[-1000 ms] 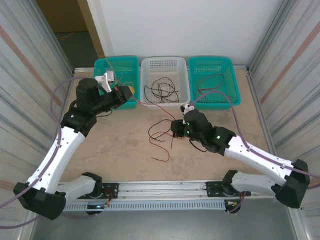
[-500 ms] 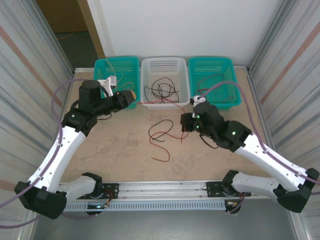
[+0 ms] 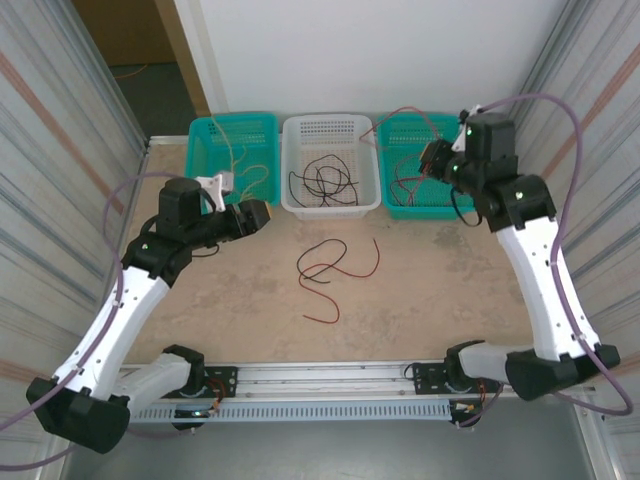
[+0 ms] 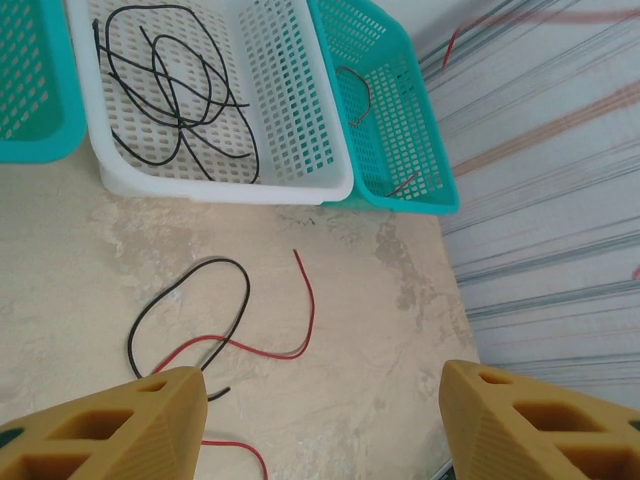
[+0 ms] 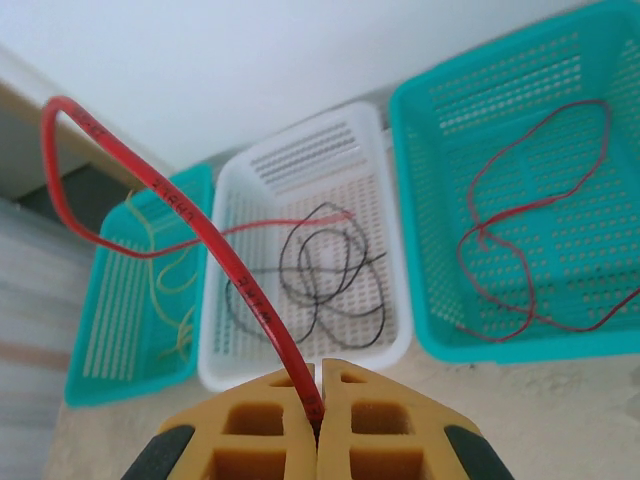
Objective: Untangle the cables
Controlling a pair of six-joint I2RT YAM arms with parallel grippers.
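Note:
I should next lower my right gripper outward over the teal basket of red cables below it, away from the white basket [image 5: 215,370] that the cable hangs over, and then let go.
My right gripper [image 3: 432,160] [image 5: 320,372] hangs raised over the right teal basket [image 3: 470,195], shut on a red cable [image 5: 225,255]. That cable arcs up from the jaws and trails away over the white basket [image 5: 215,370]. My left gripper [image 3: 262,215] [image 4: 320,400] hangs open above the table in front of the left teal basket, with nothing between its fingers. On the table lie a looped black cable [image 3: 322,252] [image 4: 238,290] and a red cable [image 3: 352,272] [image 4: 308,305] that crosses it.
Three baskets line the back edge. The left teal basket [image 3: 200,135] holds pale yellow cables [image 5: 172,290], the white one [image 3: 295,205] black cables [image 3: 325,180], and the right one red cables [image 5: 520,230]. Corrugated walls close both sides.
My left gripper has opened and let go of the red cable stretched between the arms. The right arm has swung up and back to the right basket, carrying that cable.

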